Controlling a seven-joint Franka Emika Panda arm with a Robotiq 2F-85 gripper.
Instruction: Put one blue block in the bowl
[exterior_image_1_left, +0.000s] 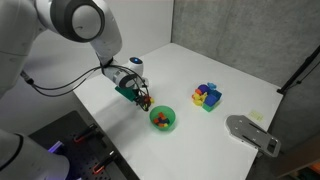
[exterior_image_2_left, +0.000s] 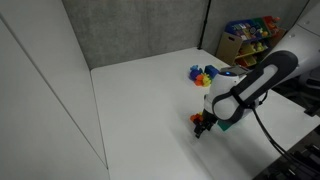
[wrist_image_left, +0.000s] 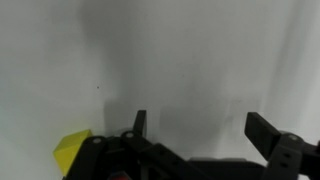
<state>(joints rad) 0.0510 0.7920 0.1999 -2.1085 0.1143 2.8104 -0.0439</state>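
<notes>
The robot's gripper will next shift toward the left in the wrist view to the blocks (wrist_image_left: 74, 151) beside the yellow piece, because only bare table lies between its open fingers.
The bright-green bowl (exterior_image_1_left: 162, 120) stands near the front of the white table (exterior_image_1_left: 190, 70) with red and orange blocks inside. A pile of coloured blocks (exterior_image_1_left: 207, 96) lies farther right; a green block (exterior_image_1_left: 214, 98) sits at its near side. The pile also shows in an exterior view (exterior_image_2_left: 203, 75). My gripper (exterior_image_1_left: 141, 97) hovers low over the table just left of the bowl, away from the pile. It also shows in an exterior view (exterior_image_2_left: 203, 123). In the wrist view the jaws (wrist_image_left: 200, 130) are open with only bare table between them.
A grey flat device (exterior_image_1_left: 250, 132) lies at the table's right corner. A shelf of colourful items (exterior_image_2_left: 250, 35) stands behind the table. A yellow piece (wrist_image_left: 72, 150) shows at the lower left of the wrist view. Grey walls back the table.
</notes>
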